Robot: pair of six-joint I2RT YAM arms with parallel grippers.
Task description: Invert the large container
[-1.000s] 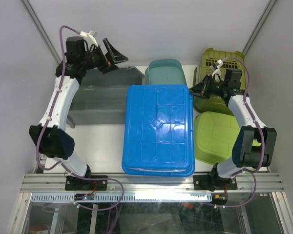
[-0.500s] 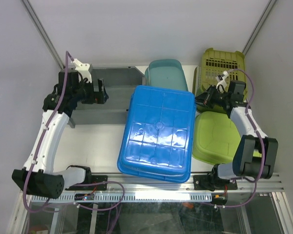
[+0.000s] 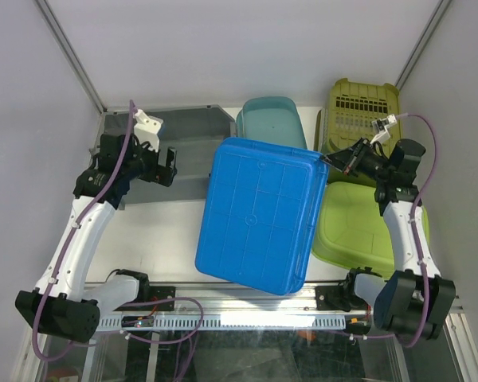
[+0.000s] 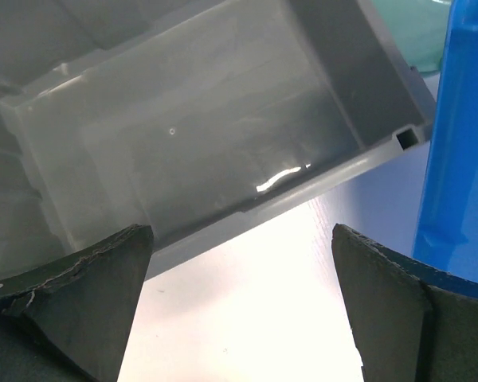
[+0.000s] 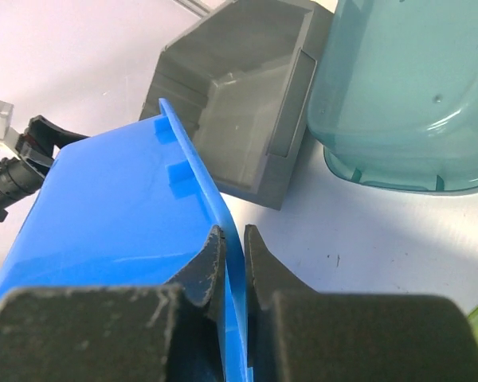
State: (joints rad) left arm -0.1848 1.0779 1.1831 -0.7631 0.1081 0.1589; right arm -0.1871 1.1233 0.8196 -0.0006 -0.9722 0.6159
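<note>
Next, my right gripper brings the lifted rim down onto the tabletop beside the teal tub and releases, since the base already faces up and the tabletop (image 5: 317,231) lies below.
The large blue container (image 3: 259,213) fills the middle of the table, its ribbed base facing up and its far right side lifted and tilted. My right gripper (image 3: 334,161) is shut on its thin rim at the far right corner; in the right wrist view the blue rim (image 5: 193,163) runs between the closed fingers (image 5: 209,253). My left gripper (image 3: 170,165) is open and empty, just left of the container's far left corner. In the left wrist view the blue wall (image 4: 462,135) stands beside the right finger (image 4: 382,294).
A grey bin (image 3: 159,163) lies at the back left under my left gripper, seen open in the left wrist view (image 4: 191,119). A teal tub (image 3: 269,115) stands behind the blue container. A green slotted basket (image 3: 365,107) and a green tub (image 3: 352,223) sit at the right.
My right gripper has risen and pulled right, tipping the blue container's right side higher. My left arm has swung down from the back to the container's far left corner.
</note>
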